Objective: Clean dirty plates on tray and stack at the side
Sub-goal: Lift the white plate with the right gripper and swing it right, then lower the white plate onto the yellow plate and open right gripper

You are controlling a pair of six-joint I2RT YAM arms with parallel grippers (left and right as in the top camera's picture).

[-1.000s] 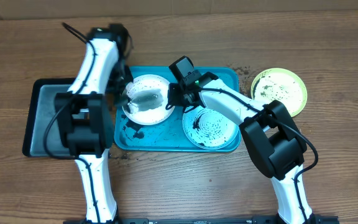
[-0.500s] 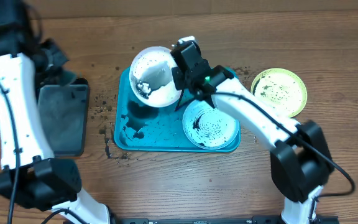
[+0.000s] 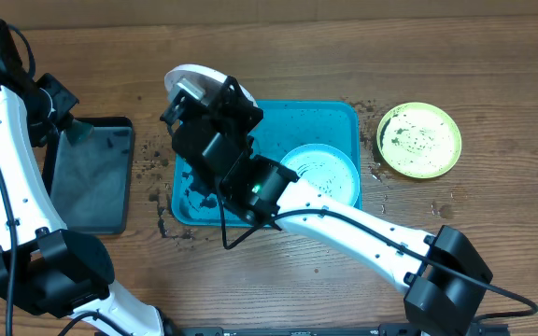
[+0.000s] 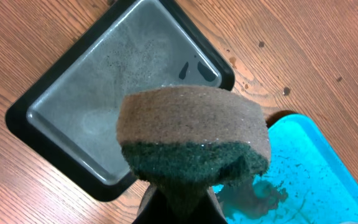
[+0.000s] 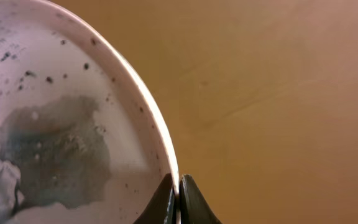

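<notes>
The white plate (image 3: 192,74) goes over and down onto the yellow-green plate (image 3: 419,138) next, and my right gripper then releases it, since that lies below the gripper and to its right in the overhead view.
My right gripper (image 5: 179,188) is shut on the rim of the white plate (image 5: 61,124), which is smeared grey and speckled black. In the overhead view this plate (image 3: 192,74) is lifted high, tilted, above the left end of the turquoise tray (image 3: 308,121). The aqua plate (image 3: 323,174) lies in the tray's right half. The yellow-green plate (image 3: 419,138) rests on the table to the right of the tray. My left gripper (image 4: 179,196) is shut on a brown and green sponge (image 4: 194,140), held above the black tray (image 4: 98,106).
The black tray (image 3: 87,177) with a grey inside lies left of the turquoise tray. Black grime is scattered on the wood between the two trays and near the turquoise tray's right rim. My raised right arm (image 3: 278,191) hides much of the tray's left half.
The right gripper has lifted the white plate off the tray and carried it up and to the left. The left arm has swung left with the sponge, from the plate to over the black tray.
</notes>
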